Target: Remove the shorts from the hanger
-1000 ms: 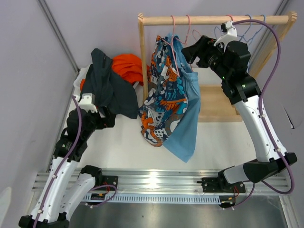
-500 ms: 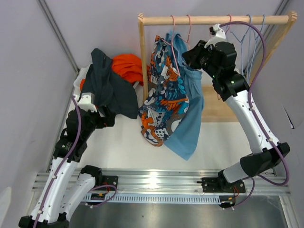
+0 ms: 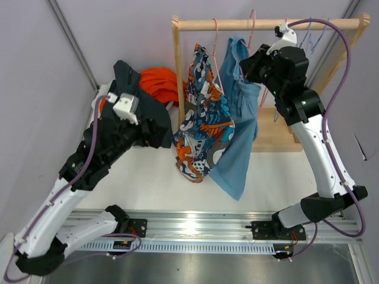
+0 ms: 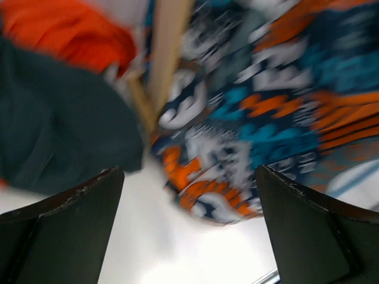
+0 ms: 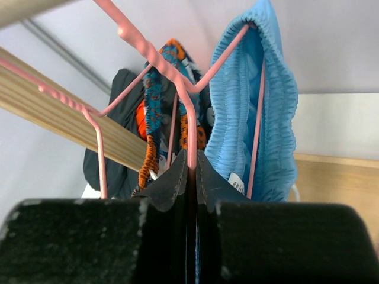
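Observation:
The hanger of the light blue shorts is held, so my left gripper needs to swing to the right in the top view, past the print shorts, onto the light blue shorts' lower part [image 3: 238, 165].
Light blue shorts [image 3: 240, 139] [image 5: 278, 118] hang on a pink hanger [image 3: 253, 21] [image 5: 151, 56]. My right gripper [image 3: 246, 71] [image 5: 190, 157] is shut on that hanger's wire just below the hook. The hook rises above the wooden rod [image 3: 266, 25]. Cartoon-print shorts [image 3: 204, 118] [image 4: 260, 118] hang to the left on another pink hanger [image 3: 215, 29]. Dark teal shorts [image 3: 127, 89] [image 4: 59, 130] and orange-red shorts [image 3: 160, 83] [image 4: 65, 29] lie on the table at the left. My left gripper [image 3: 155, 131] [image 4: 189, 231] is open above the table, near the print shorts' lower hem.
The wooden rack's left post [image 3: 176, 65] [image 4: 166, 53] stands between the heap and the hanging shorts. Its base board [image 3: 275, 133] lies under the right arm. Bare blue hangers [image 3: 311, 38] hang at the rod's right end. Walls close in on both sides.
My right gripper shut on the pink hanger and carried it up and to the right with the blue shorts. The left arm swung up and forward toward the rack.

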Controlling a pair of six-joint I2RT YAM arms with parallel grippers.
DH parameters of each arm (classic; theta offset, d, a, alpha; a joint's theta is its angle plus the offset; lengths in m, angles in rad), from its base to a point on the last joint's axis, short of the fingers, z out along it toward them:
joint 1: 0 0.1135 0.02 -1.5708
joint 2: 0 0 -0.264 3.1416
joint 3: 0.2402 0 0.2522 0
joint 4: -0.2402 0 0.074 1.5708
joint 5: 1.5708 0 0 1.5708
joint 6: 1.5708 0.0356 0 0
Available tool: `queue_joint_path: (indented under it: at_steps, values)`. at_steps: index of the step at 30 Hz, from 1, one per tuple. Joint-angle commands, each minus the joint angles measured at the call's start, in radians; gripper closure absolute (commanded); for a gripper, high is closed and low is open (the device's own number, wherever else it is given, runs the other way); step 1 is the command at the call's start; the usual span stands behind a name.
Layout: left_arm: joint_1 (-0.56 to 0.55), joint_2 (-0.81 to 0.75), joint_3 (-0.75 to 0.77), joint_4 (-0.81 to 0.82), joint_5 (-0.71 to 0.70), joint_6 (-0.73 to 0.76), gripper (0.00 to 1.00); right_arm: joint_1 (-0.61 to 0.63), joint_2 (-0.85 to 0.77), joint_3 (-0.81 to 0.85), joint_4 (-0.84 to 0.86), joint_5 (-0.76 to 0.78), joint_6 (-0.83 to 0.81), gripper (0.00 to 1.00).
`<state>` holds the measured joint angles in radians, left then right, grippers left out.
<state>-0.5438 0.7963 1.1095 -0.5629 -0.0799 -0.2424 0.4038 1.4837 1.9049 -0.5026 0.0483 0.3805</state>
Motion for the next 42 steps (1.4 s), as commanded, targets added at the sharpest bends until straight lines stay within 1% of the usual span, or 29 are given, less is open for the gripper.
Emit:
queue_joint_path:
  at_steps: [1, 2, 3, 5, 6, 7, 8, 9, 12, 15, 20, 28, 29, 30, 33, 35, 36, 37, 40, 41, 42]
  values:
    - [-0.222, 0.119, 0.208, 0.024, -0.155, 0.034, 0.01, -0.003, -0.103, 0.08, 0.045, 0.113, -0.014, 1.0]
    - [-0.263, 0.189, 0.281, 0.026, -0.179, 0.038, 0.01, -0.003, -0.114, 0.076, 0.039, 0.126, -0.011, 1.0]
    - [-0.339, 0.22, 0.343, 0.034, -0.188, 0.041, 0.01, -0.002, -0.123, 0.072, 0.036, 0.128, -0.008, 1.0]
    - [-0.407, 0.306, 0.442, 0.067, -0.195, 0.045, 0.01, -0.002, -0.152, 0.053, 0.016, 0.136, 0.014, 1.0]
    - [-0.468, 0.334, 0.463, 0.081, -0.192, 0.046, 0.01, 0.0, -0.164, 0.04, 0.012, 0.134, 0.026, 1.0]
    - [-0.496, 0.36, 0.492, 0.099, -0.184, 0.048, 0.01, 0.003, -0.177, 0.025, 0.007, 0.133, 0.038, 1.0]
    - [-0.518, 0.386, 0.503, 0.119, -0.17, 0.052, 0.01, 0.007, -0.203, 0.011, 0.006, 0.14, 0.063, 1.0]
    - [-0.568, 0.438, 0.53, 0.156, -0.153, 0.055, 0.01, 0.012, -0.215, -0.021, 0.006, 0.142, 0.072, 1.0]
    - [-0.643, 0.533, 0.547, 0.216, -0.098, 0.055, 0.01, 0.047, -0.257, -0.058, 0.004, 0.17, 0.101, 1.0]
    - [-0.703, 0.604, 0.549, 0.314, -0.052, 0.035, 0.01, 0.084, -0.287, -0.09, 0.004, 0.182, 0.116, 1.0]
    - [-0.769, 0.675, 0.558, 0.371, -0.054, 0.028, 0.01, 0.128, -0.322, -0.099, -0.008, 0.205, 0.11, 1.0]
    - [-0.797, 0.733, 0.549, 0.414, -0.05, 0.003, 0.01, 0.132, -0.369, -0.124, -0.005, 0.209, 0.116, 1.0]
    - [-0.797, 0.736, 0.543, 0.416, -0.057, 0.003, 0.03, 0.132, -0.372, -0.125, -0.004, 0.205, 0.121, 1.0]
    - [-0.798, 0.741, 0.529, 0.426, -0.073, 0.002, 0.1, 0.132, -0.378, -0.122, -0.004, 0.203, 0.127, 1.0]
    - [-0.798, 0.754, 0.509, 0.44, -0.095, 0.008, 0.12, 0.132, -0.391, -0.119, -0.008, 0.203, 0.138, 1.0]
    - [-0.798, 0.773, 0.495, 0.455, -0.106, 0.009, 0.25, 0.132, -0.399, -0.115, -0.016, 0.208, 0.141, 1.0]
    - [-0.798, 0.779, 0.489, 0.462, -0.106, 0.009, 0.34, 0.132, -0.402, -0.113, -0.017, 0.217, 0.14, 1.0]
    - [-0.798, 0.785, 0.487, 0.468, -0.106, 0.005, 0.63, 0.132, -0.405, -0.112, -0.02, 0.22, 0.139, 1.0]
    - [-0.801, 0.797, 0.475, 0.466, -0.107, -0.02, 1.0, 0.132, -0.401, -0.099, -0.028, 0.225, 0.133, 1.0]
    - [-0.806, 0.794, 0.469, 0.466, -0.115, -0.026, 1.0, 0.132, -0.399, -0.093, -0.031, 0.223, 0.133, 1.0]
    - [-0.814, 0.772, 0.425, 0.481, -0.122, -0.026, 1.0, 0.132, -0.393, -0.083, -0.033, 0.226, 0.13, 1.0]
